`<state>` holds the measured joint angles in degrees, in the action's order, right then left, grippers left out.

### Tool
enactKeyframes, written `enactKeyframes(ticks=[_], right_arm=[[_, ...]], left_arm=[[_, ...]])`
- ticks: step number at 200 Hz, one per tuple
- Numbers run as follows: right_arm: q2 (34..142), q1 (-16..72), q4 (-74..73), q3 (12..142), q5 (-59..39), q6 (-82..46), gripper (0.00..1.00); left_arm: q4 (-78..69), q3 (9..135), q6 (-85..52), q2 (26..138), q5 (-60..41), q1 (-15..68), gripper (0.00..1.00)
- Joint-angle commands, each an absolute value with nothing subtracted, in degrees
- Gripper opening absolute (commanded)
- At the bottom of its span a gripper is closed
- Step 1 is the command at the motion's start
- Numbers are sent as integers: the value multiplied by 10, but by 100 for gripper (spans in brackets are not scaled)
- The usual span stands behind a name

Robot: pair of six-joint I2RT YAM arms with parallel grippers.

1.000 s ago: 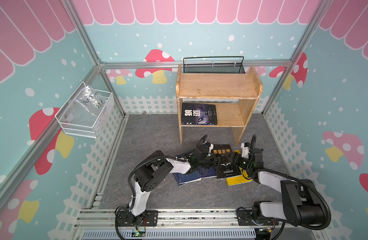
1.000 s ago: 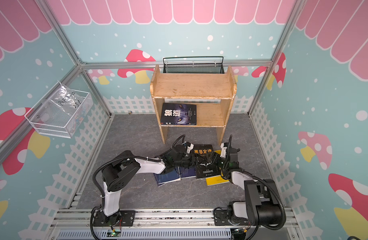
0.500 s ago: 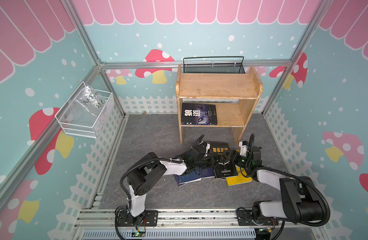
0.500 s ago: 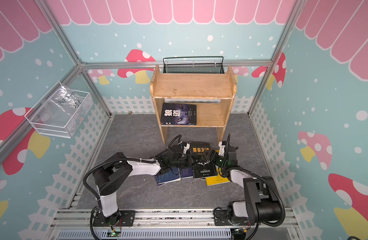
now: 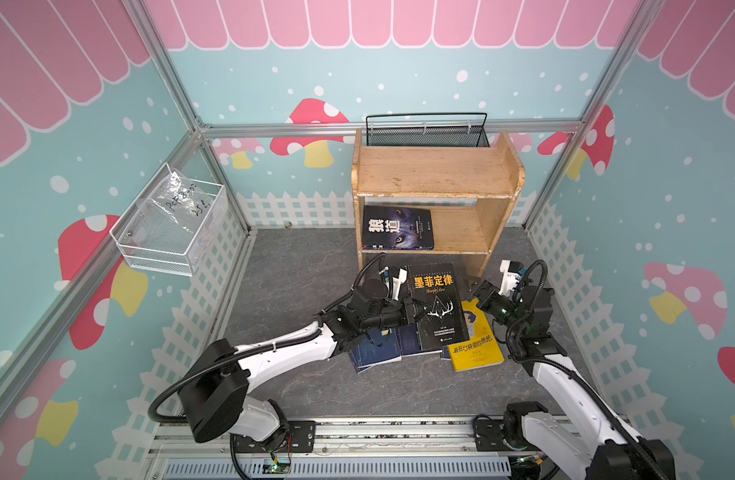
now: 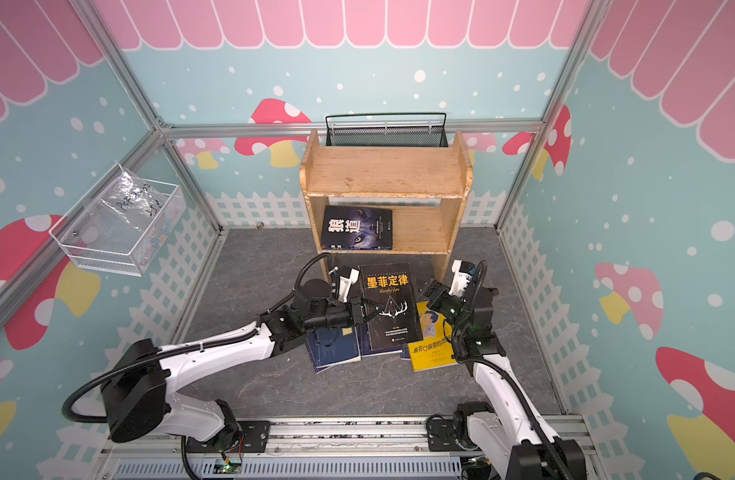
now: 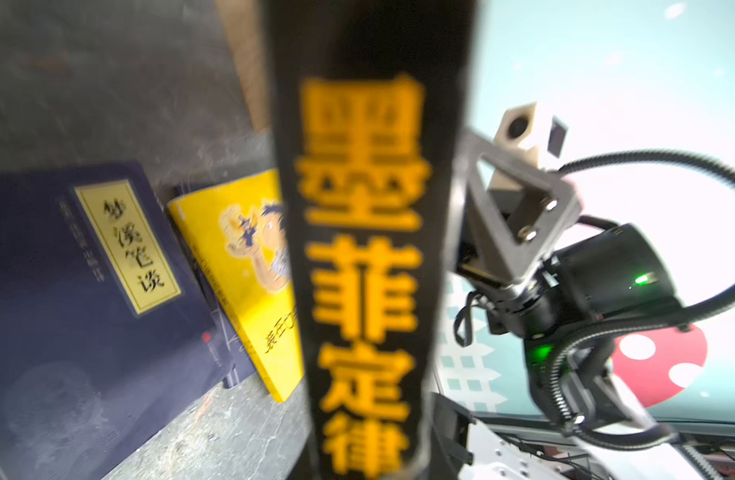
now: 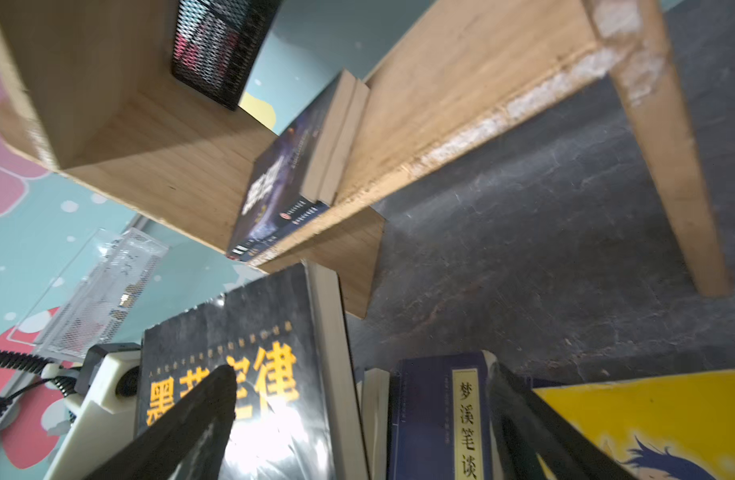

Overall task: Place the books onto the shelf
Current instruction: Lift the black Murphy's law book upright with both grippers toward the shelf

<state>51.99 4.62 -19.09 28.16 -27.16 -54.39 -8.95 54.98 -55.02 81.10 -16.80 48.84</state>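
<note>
The lower shelf's front edge point(image 5: 401, 251) lies outward of and above my left gripper. My gripper should move up and outward there to release the black antler book point(image 5: 436, 303).
The black antler book point(image 5: 436, 303) point(image 6: 388, 303) hangs tilted above the floor pile, just in front of the shelf point(image 5: 432, 170) point(image 6: 382, 170). My left gripper point(image 5: 415, 311) point(image 6: 363, 311) is shut on its left edge; its spine point(image 7: 366, 249) fills the left wrist view. My right gripper point(image 5: 480, 291) point(image 8: 357, 415) stands open at the book's right edge, one finger point(image 8: 191, 424) over its cover point(image 8: 274, 436), gripping nothing. A wolf-eye book point(image 5: 397, 227) point(image 8: 274, 187) lies on the lower tier. Navy books point(image 5: 376, 351) point(image 8: 432, 415) and a yellow book point(image 5: 478, 349) point(image 8: 648, 415) lie on the floor.
A black mesh basket point(image 5: 426, 133) stands behind the shelf's top board. A white wire basket point(image 5: 170, 224) hangs on the left wall. Low white fencing lines the grey floor point(image 5: 299, 282). The shelf's right leg point(image 5: 478, 266) stands close to my right gripper.
My left gripper has shut on the black antler book and lifted it off the pile towards the shelf. My right gripper has opened wider and drawn back to the right.
</note>
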Motion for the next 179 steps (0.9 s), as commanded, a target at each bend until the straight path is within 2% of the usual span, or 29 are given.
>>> enactKeyframes(ticks=[1,51,86,120,179], right_arm=[[495,50,-190,292,-301,-577,98],[480,51,-272,317,-373,-634,99],[495,61,-467,236,-393,-785,99],[509,118,-457,245,-359,-770,99],[616,193,-566,277,-357,-802,98]], left_arm=[[-67,602,-544,778,-103,462,0],[-114,627,-590,778,-51,438,0],[-163,613,-603,767,4,433,0],[-208,614,-602,773,31,430,0],[-249,626,-606,790,38,430,0]])
